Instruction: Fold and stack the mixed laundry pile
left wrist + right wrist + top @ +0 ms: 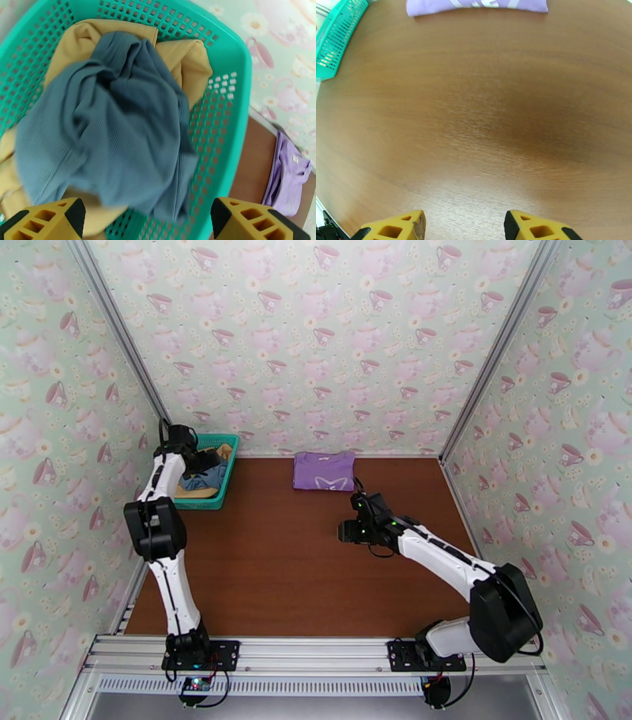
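Observation:
The grey-blue piece [110, 126] lies highest, over the mustard-yellow one. I should next lower my open left gripper into the teal basket onto the crumpled grey-blue folds and close.
A folded purple T-shirt [324, 470] with pale print lies flat at the back middle of the table; its near edge [476, 4] and its side [286, 181] also show in the wrist views. A crumpled grey-blue piece [110, 126] lies on top of a mustard-yellow piece [185, 63] inside the teal basket [233, 118]. My left gripper [148, 221] hovers open just above that pile, fingers [252, 223] spread wide with nothing between them. My right gripper [464, 229] is open over bare wood near the table's middle [347, 530], holding nothing.
The teal mesh basket [229, 473] stands at the back left against the wall. Patterned walls and metal posts close in the table on three sides. Bare brown tabletop [276, 571] stretches in front of the T-shirt.

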`<state>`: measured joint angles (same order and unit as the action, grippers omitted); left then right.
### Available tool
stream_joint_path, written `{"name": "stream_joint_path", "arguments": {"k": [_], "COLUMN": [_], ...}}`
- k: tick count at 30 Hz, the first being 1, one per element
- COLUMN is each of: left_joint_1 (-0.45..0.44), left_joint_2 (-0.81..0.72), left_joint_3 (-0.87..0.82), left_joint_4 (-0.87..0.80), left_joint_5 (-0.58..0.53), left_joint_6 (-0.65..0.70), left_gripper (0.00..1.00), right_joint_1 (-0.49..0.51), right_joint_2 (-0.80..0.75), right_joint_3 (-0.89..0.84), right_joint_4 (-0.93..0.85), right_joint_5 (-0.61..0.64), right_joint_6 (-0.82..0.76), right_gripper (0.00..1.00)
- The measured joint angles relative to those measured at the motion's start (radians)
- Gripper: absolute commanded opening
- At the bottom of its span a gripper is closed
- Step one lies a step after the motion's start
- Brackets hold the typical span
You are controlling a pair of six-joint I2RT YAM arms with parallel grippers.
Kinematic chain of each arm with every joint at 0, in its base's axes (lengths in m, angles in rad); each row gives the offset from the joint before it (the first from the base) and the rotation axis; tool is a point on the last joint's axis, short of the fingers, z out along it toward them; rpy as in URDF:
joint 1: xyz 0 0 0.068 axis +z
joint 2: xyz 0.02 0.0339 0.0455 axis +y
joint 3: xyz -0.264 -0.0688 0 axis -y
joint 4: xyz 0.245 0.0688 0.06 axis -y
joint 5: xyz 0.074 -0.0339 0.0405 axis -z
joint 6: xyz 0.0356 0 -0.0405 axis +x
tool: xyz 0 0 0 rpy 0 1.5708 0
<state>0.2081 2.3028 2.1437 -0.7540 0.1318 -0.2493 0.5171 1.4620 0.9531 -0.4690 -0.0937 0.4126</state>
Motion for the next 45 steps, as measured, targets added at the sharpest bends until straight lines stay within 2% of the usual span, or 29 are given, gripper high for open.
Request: {"name": "stream_joint_path", "arguments": {"k": [5, 7, 9, 14, 16, 19, 23, 28, 37, 40, 45], "left_joint_1": [0.000, 0.000, 0.000, 0.000, 0.000, 0.000, 0.000, 0.000, -0.031, -0.105, -0.325], "left_joint_2": [0.135, 0.169, 0.185, 0.189, 0.189, 0.183, 0.124, -0.079, -0.626, -0.792, -1.013], "left_joint_3": [0.100, 0.127, 0.145, 0.156, 0.156, 0.150, 0.113, 0.028, -0.126, -0.211, -0.422], "left_joint_4": [-0.011, -0.021, -0.028, -0.031, -0.030, -0.023, -0.018, -0.004, 0.000, -0.026, -0.070], "left_joint_5": [0.008, 0.008, 0.008, 0.009, 0.011, 0.012, 0.011, 0.002, 0.000, 0.000, -0.016], "left_joint_6": [-0.006, -0.006, -0.010, -0.010, -0.006, -0.005, -0.001, 0.011, -0.033, -0.056, -0.094], "left_gripper": [0.87, 0.82, 0.71, 0.25, 0.17, 0.14, 0.00, 0.00, 0.00, 0.00, 0.00], "right_joint_1": [0.000, 0.001, 0.004, 0.013, 0.016, 0.021, 0.029, 0.039, 0.040, 0.040, 0.040], "right_joint_2": [0.038, 0.053, 0.064, 0.071, 0.071, 0.070, 0.058, -0.008, -0.192, -0.275, -0.391], "right_joint_3": [0.002, 0.003, 0.004, 0.011, 0.014, 0.016, 0.016, 0.013, -0.041, -0.060, -0.119], "right_joint_4": [0.000, 0.000, 0.000, 0.000, -0.001, -0.003, -0.011, -0.010, -0.011, -0.020, -0.024], "right_joint_5": [0.000, 0.000, 0.000, 0.000, 0.001, 0.003, 0.004, 0.007, 0.011, 0.020, 0.031], "right_joint_6": [0.004, 0.005, 0.007, 0.012, 0.014, 0.014, 0.015, 0.029, 0.041, 0.040, 0.040], "right_gripper": [0.57, 0.55, 0.54, 0.53, 0.52, 0.52, 0.52, 0.52, 0.53, 0.54, 0.55]}}
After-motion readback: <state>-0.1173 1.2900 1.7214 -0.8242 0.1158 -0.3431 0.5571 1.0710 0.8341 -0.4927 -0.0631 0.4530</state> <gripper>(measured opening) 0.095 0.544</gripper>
